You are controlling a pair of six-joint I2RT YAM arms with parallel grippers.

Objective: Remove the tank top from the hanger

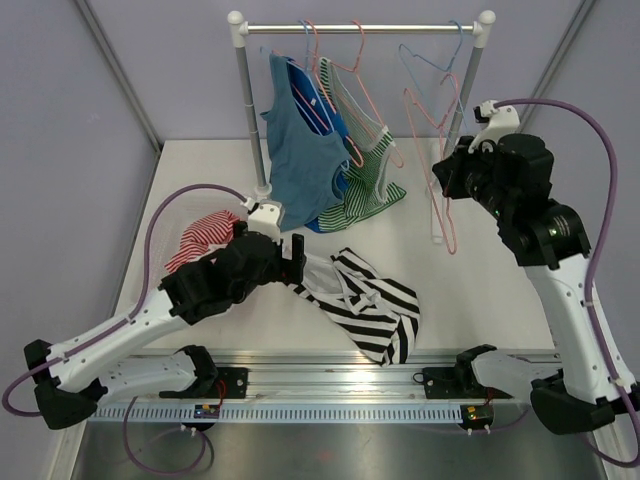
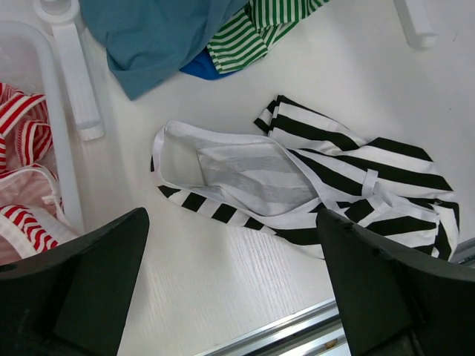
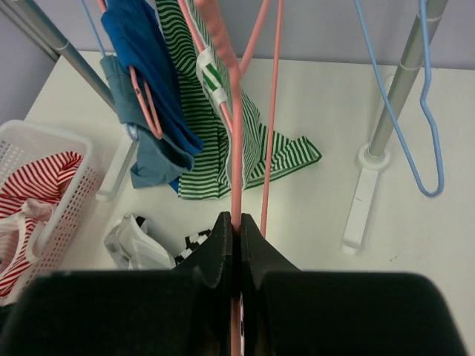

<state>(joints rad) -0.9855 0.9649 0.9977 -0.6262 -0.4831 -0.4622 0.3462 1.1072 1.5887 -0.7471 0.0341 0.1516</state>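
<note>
My right gripper is holding the pink hanger [image 1: 437, 205], which hangs bare, and should next carry it outward to the rack, over the open part of the rack's bar beside the bare blue hanger.
A black-and-white striped tank top [image 1: 375, 300] lies crumpled on the table, off any hanger; it lies in the middle of the left wrist view [image 2: 334, 170]. My left gripper [image 1: 298, 262] hangs open and empty just above its left edge [image 2: 231, 215]. My right gripper [image 1: 440, 175] is shut on the wire of a bare pink hanger [image 1: 437, 205], seen between the closed jaws in the right wrist view [image 3: 236, 215]. A blue tank top [image 1: 300, 150] and a green striped tank top [image 1: 370, 185] hang on pink hangers from the rack.
A white rack [image 1: 243, 100] stands at the back, its feet on the table [image 3: 360, 208]. An empty blue hanger [image 1: 440, 60] hangs on the rail. A white basket [image 1: 170, 240] with red striped clothes sits at the left. A metal rail [image 1: 330, 385] runs along the near edge.
</note>
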